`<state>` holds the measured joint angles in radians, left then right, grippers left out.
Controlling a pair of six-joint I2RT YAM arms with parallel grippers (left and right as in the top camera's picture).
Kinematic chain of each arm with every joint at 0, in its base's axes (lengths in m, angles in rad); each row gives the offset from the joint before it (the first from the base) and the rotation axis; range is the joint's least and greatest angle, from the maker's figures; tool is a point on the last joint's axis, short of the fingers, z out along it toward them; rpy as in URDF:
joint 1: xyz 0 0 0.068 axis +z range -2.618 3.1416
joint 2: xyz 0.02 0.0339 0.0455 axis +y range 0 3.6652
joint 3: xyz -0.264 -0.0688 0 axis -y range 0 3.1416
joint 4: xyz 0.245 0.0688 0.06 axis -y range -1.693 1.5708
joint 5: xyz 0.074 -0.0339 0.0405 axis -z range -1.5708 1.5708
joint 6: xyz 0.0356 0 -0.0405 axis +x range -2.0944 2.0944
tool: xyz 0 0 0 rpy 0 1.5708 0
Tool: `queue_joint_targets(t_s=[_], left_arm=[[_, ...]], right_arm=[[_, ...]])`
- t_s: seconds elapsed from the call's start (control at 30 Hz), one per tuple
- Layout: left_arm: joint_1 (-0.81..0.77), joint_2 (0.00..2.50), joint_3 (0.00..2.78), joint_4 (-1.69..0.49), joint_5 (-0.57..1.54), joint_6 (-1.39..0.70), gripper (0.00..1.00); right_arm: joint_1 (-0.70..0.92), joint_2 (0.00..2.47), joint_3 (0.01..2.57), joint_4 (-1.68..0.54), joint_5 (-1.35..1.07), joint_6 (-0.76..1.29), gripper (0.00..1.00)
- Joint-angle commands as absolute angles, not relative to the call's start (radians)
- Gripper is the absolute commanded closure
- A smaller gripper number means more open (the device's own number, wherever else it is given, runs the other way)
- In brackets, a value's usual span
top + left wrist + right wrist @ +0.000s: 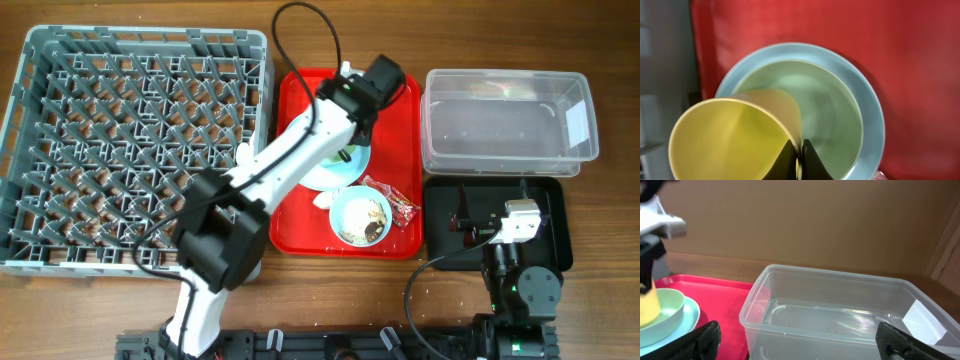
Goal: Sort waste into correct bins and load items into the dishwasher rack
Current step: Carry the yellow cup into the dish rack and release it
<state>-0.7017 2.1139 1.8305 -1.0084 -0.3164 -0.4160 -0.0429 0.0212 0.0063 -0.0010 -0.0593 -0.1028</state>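
Note:
My left gripper will next swing to its left in the overhead view, over the rack's far tray-side cells, and release the cup (725, 142) there, because those cells are empty.
My left gripper (799, 152) is shut on the wall of the yellow cup (725, 142), one finger inside the rim and one outside. The cup hangs tilted over a pale green bowl (825, 107) that sits on a pale blue plate (690, 320) on the red serving tray (395, 125). From overhead the left gripper (350, 145) hides the cup. A second bowl (360, 217) with food crumbs, a red snack wrapper (402, 205) and a white tissue (323, 200) also lie on that tray. My right gripper (800, 347) stands open and empty, facing the clear tub (840, 315).
The grey dishwasher rack (140, 150) fills the left of the table, right beside the red tray. The clear tub (505, 125) stands at the back right. In front of it is the black tray (555, 235), with my right arm (515, 225) over it.

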Motion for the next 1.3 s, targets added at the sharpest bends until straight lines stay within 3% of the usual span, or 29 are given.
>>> queue_joint_targets(t_s=[0.0, 0.13, 0.2, 0.37, 0.47, 0.7, 0.97, 1.1, 1.17, 1.2, 1.27], left_arm=[[-0.611, 1.86, 1.927, -1.047, -0.099, -0.317, 0.96], [-0.374, 1.665, 1.929, -1.131, 0.292, -0.289, 0.96], [-0.162, 1.661, 1.928, -1.185, 0.643, -0.192, 0.96], [0.093, 1.856, 1.928, -1.22, 1.271, -0.033, 0.96], [0.136, 2.034, 1.928, -1.216, 1.484, 0.062, 0.96], [0.149, 2.318, 1.928, -1.114, 1.558, 0.075, 0.96], [0.216, 2.349, 1.928, -1.237, 1.121, 0.072, 0.96], [0.219, 2.349, 1.928, -1.288, 1.06, 0.071, 0.96], [0.221, 2.349, 1.928, -1.302, 1.06, 0.068, 0.89], [0.226, 2.349, 1.928, -1.315, 1.06, 0.067, 0.76], [0.244, 2.349, 1.928, -1.341, 1.059, 0.067, 0.7]], right_arm=[[-0.049, 0.016, 0.005, 0.002, -0.065, -0.105, 0.0], [-0.049, 0.016, 0.005, 0.002, -0.065, -0.105, 0.0], [-0.049, 0.016, 0.005, 0.002, -0.065, -0.105, 0.0], [-0.049, 0.016, 0.005, 0.002, -0.065, -0.105, 0.0], [-0.049, 0.016, 0.005, 0.002, -0.065, -0.105, 0.0], [-0.049, 0.016, 0.005, 0.002, -0.065, -0.105, 0.0], [-0.049, 0.016, 0.005, 0.002, -0.065, -0.105, 0.0], [-0.049, 0.016, 0.005, 0.002, -0.065, -0.105, 0.0], [-0.049, 0.016, 0.005, 0.002, -0.065, -0.105, 0.0], [-0.049, 0.016, 0.005, 0.002, -0.065, -0.105, 0.0], [-0.049, 0.016, 0.005, 0.002, -0.065, -0.105, 0.0]])
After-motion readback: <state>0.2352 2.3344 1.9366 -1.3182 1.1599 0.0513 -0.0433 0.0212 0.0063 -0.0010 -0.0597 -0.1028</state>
